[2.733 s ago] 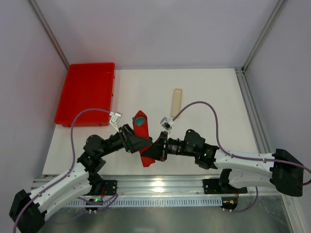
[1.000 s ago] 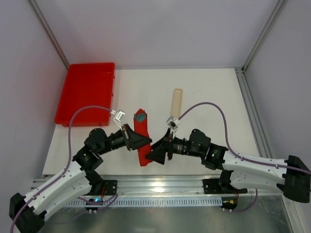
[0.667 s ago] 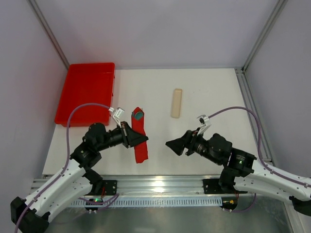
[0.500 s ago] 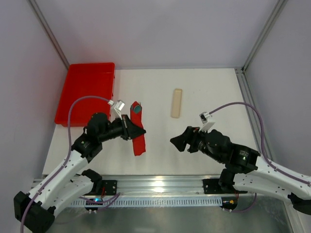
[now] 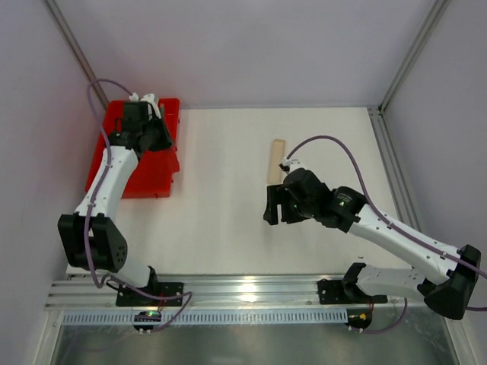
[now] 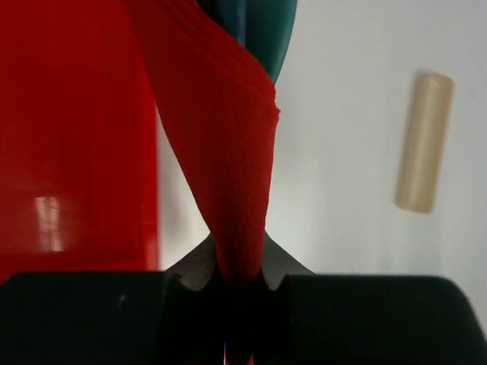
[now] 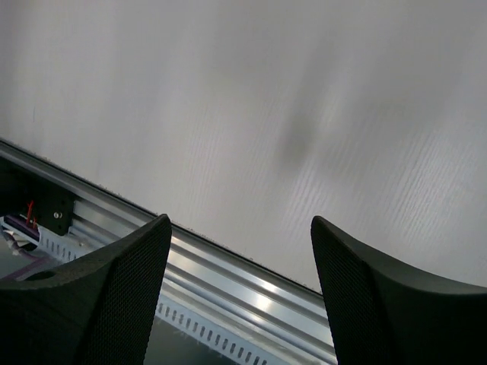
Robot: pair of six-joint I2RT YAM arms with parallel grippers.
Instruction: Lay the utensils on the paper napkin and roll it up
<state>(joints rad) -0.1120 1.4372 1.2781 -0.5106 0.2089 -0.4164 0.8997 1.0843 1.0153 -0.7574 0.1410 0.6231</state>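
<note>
My left gripper needs to go left in the wrist view and down onto the bottom of the tray to release, as the roll hangs past the red tray's edge.
The paper napkin (image 6: 228,144) is rolled into a red bundle, and my left gripper (image 6: 237,270) is shut on its middle. A teal-green utensil (image 6: 262,30) pokes out of the roll's far end. In the top view the left gripper (image 5: 156,135) is at the right side of the red tray (image 5: 148,181), where the roll blends into the tray's red. My right gripper (image 5: 272,207) hangs open over bare table near the middle, holding nothing. In its own view the right gripper (image 7: 240,258) looks toward the table's front rail.
A pale beige strip (image 5: 275,161) lies on the white table just beyond the right gripper, and the left wrist view shows this strip (image 6: 424,141) too. The tray (image 6: 68,137) fills the left of that view. A metal rail (image 7: 228,281) runs along the near table edge.
The left arm has carried the rolled napkin from the table's middle to the tray at the far left. The right gripper let go of the roll and drew back to the right, open.
</note>
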